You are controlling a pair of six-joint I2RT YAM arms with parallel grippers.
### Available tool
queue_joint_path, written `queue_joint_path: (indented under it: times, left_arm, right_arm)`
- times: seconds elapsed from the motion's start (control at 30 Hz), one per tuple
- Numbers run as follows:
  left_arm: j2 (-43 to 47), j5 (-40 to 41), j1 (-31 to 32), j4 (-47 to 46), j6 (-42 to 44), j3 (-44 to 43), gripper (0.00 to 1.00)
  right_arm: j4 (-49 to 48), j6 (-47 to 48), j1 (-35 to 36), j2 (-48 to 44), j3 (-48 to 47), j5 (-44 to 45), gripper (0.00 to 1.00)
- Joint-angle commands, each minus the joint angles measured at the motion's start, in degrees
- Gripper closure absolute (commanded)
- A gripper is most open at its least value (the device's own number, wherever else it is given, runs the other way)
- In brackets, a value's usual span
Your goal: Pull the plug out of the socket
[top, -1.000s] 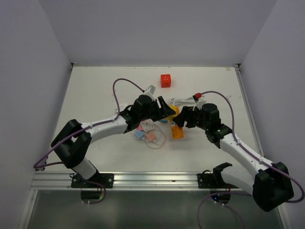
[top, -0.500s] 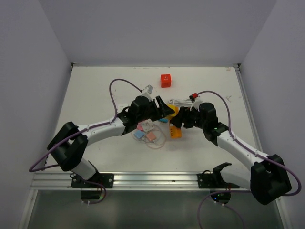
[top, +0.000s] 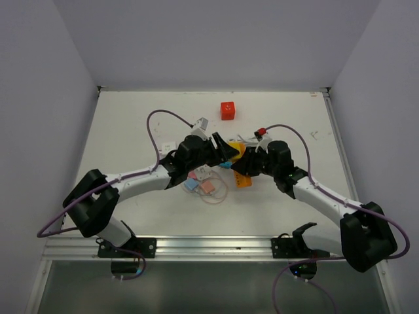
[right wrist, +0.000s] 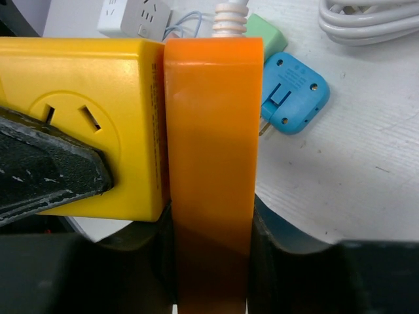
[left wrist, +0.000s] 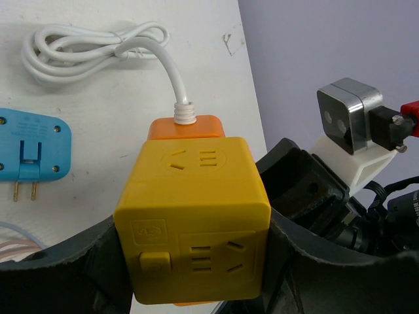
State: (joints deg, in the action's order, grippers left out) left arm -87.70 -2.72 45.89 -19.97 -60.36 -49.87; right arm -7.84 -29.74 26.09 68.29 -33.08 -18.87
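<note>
The yellow plug [left wrist: 193, 216] is held tight by the left gripper, so my right gripper will pull the orange power strip to the right in the top view. Then it will move down and release the power strip on the bare tabletop.
The yellow cube plug [left wrist: 193, 216] is clamped between my left gripper's [left wrist: 196, 268] fingers, just above the table's middle [top: 237, 151]. The orange power strip is pressed flat against the yellow plug, still joined to it. My right gripper [right wrist: 213, 268] is shut on the power strip's two sides. The power strip's top edge shows behind the yellow cube [left wrist: 186, 125], with its white cord [left wrist: 98, 46] coiled on the table. In the top view the left gripper [top: 228, 154] and right gripper [top: 249, 167] meet, with the yellow plug and the power strip between them.
A blue adapter [right wrist: 294, 91], a green one [right wrist: 265, 39] and a white one [right wrist: 127, 16] lie close by. Pink and blue adapters [top: 200, 180] with a thin wire loop lie near the left arm. A red cube [top: 227, 110] stands farther back.
My right gripper has shifted slightly leftward, while the joined power strip and yellow plug have hardly moved. My right gripper has closed further; the left grip has hardly changed.
</note>
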Motion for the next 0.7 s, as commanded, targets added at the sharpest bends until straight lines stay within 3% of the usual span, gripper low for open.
queue_joint_path:
  times: [0.0,0.07,0.43,0.67]
  left_arm:
    - [5.1,-0.1,0.3,-9.2,0.2,-0.2,1.00]
    - [6.0,0.2,0.3,-9.0,0.4,0.2,1.00]
    - [8.2,3.9,1.8,-0.3,5.8,-4.1,1.00]
    - [10.6,5.4,1.9,0.9,5.5,-3.3,1.00]
  right_arm:
    - [-1.7,0.2,-0.4,1.2,-1.2,4.4,0.87]
    - [-1.2,0.7,-0.4,1.1,-1.0,5.3,1.00]
    - [11.9,4.4,-0.4,3.8,-3.7,25.1,1.00]
    - [9.7,3.3,-1.5,5.9,-2.3,21.1,1.00]
